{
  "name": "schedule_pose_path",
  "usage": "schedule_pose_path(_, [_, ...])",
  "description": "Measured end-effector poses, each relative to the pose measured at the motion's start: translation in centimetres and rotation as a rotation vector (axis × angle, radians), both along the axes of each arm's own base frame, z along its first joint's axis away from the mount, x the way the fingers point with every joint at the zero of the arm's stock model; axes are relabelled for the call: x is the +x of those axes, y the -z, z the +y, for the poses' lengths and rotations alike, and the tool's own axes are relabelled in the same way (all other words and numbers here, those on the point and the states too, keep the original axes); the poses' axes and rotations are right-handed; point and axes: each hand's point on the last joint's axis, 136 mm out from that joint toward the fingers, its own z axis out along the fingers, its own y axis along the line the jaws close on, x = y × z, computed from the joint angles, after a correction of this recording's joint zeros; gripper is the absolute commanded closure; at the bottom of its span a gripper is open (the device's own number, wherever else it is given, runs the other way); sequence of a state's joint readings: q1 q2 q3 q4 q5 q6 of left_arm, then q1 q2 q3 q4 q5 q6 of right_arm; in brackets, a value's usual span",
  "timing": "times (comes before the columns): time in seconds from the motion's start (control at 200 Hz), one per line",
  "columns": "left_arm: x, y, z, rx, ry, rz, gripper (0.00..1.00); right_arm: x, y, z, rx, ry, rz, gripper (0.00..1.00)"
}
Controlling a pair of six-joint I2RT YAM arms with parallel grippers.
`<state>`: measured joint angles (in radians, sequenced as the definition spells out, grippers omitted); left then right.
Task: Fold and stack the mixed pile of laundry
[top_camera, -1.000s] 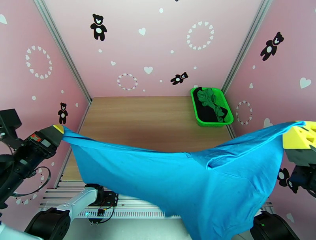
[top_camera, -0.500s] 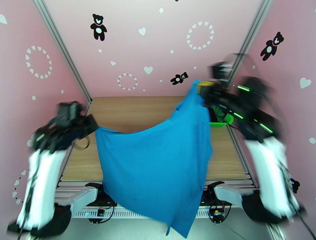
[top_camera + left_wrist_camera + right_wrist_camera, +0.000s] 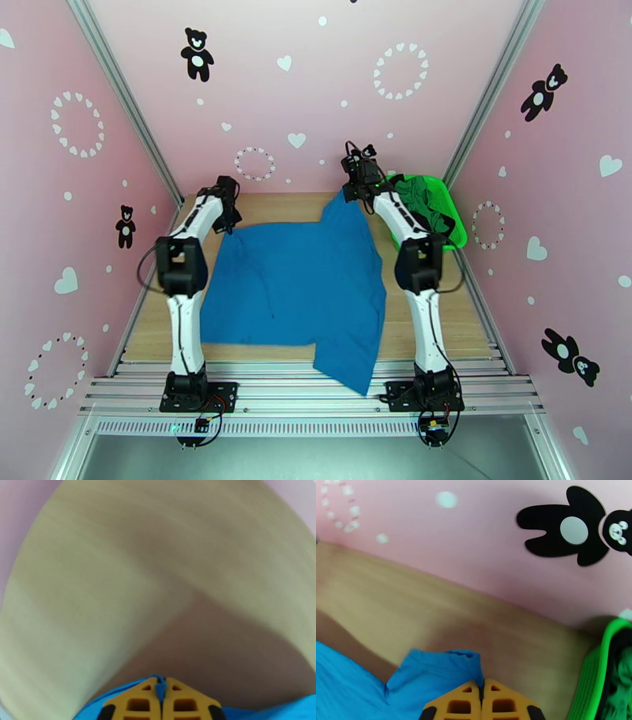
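The shirt overhangs the table's near edge, so my left gripper will next draw its corner outward to the bare wood by the table's far edge, then lower and release it.
The blue T-shirt lies spread over the wooden table, its lower right part hanging past the near edge. My left gripper is shut on the shirt's far left corner, with a sliver of blue cloth pinched between its yellow fingers. At the far right corner my right gripper is shut on the blue cloth, close to the back wall. The green garment and the black garment lie bunched in the green basket.
The green mesh basket stands in the far right corner, just right of my right arm; its rim is close to the right fingers. Pink walls enclose the table at the back and on both sides. Bare wood shows along the table's far edge.
Both arms swung from near the camera out to the table's far end, carrying the held-up blue shirt with them; it is now being lowered onto the table, its far edge still held up. Both grippers stayed shut on it.
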<state>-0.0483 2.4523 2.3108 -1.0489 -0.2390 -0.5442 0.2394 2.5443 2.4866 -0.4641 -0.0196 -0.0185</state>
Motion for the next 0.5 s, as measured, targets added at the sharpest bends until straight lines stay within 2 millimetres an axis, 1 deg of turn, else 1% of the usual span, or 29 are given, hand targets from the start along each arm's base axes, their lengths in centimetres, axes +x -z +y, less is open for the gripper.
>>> schedule_pose_path(0.075, [2.1,0.8,0.1,0.0,-0.003,-0.023,1.0,1.8,0.7,-0.5,-0.001,0.023,-0.035,1.0])
schedule_pose_path(0.135, [2.9,1.4,0.4,-0.009,-0.007,-0.029,1.0,2.4,1.4,-1.0,-0.004,0.037,-0.043,1.0])
schedule_pose_path(0.225, [2.9,2.3,0.9,-0.044,-0.022,-0.02,1.0,3.2,2.1,-1.6,-0.002,0.05,-0.057,1.0])
schedule_pose_path(0.375, [3.2,3.1,2.5,-0.104,-0.05,-0.025,1.0,4.0,3.0,-1.7,0.01,0.061,-0.083,1.0])
schedule_pose_path(0.46, [3.7,3.5,2.9,-0.139,-0.055,-0.039,1.0,4.6,3.3,-1.8,0.015,0.071,-0.105,1.0])
schedule_pose_path(0.501, [4.1,3.8,3.0,-0.154,-0.055,-0.049,0.95,4.8,3.3,-1.8,0.019,0.078,-0.117,1.0])
